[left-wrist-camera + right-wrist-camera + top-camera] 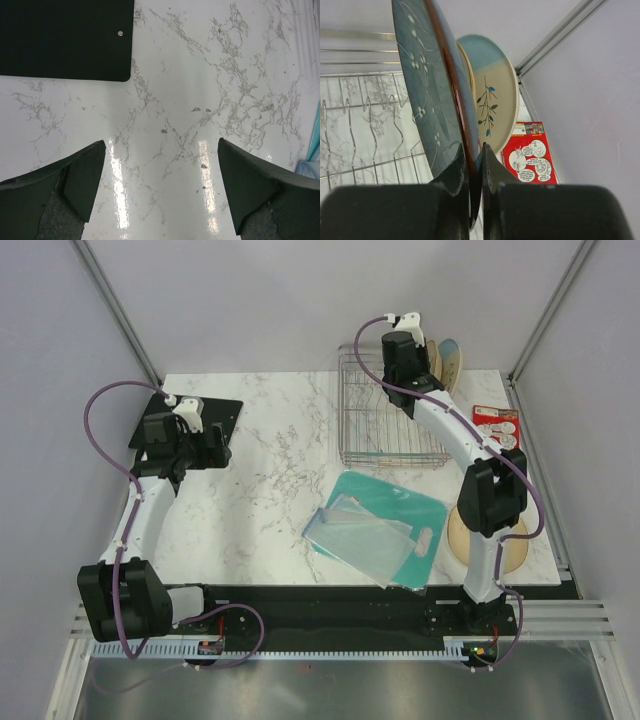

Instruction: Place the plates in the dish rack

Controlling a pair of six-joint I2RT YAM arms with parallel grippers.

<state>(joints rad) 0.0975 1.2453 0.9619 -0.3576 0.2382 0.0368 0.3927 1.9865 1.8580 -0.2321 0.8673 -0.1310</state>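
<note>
I should lower my right gripper and release the grey-blue plate upright in the rack wires [408, 407] below it, beside the tan rim.
My right gripper [472, 150] is shut on the rim of a dark grey-blue plate [425, 75] with small white blossoms. It holds the plate upright and edge-on over the right end of the silver wire dish rack [370, 125]. Right behind it a cream-and-light-blue plate [492, 95] with a sprig stands upright, with a tan rim [466, 65] between the two. From above, the right gripper [405, 345] is at the far right of the rack [390, 462]. Another tan plate [510, 545] lies flat under the right arm. My left gripper [161, 145] is open and empty above bare marble.
A teal cutting board [385, 525] lies in front of the rack, and its edge shows in the left wrist view [312, 155]. A red-and-white card [495, 425] lies right of the rack. A black mat [205, 415] is at the far left, beside the left gripper [222, 445].
</note>
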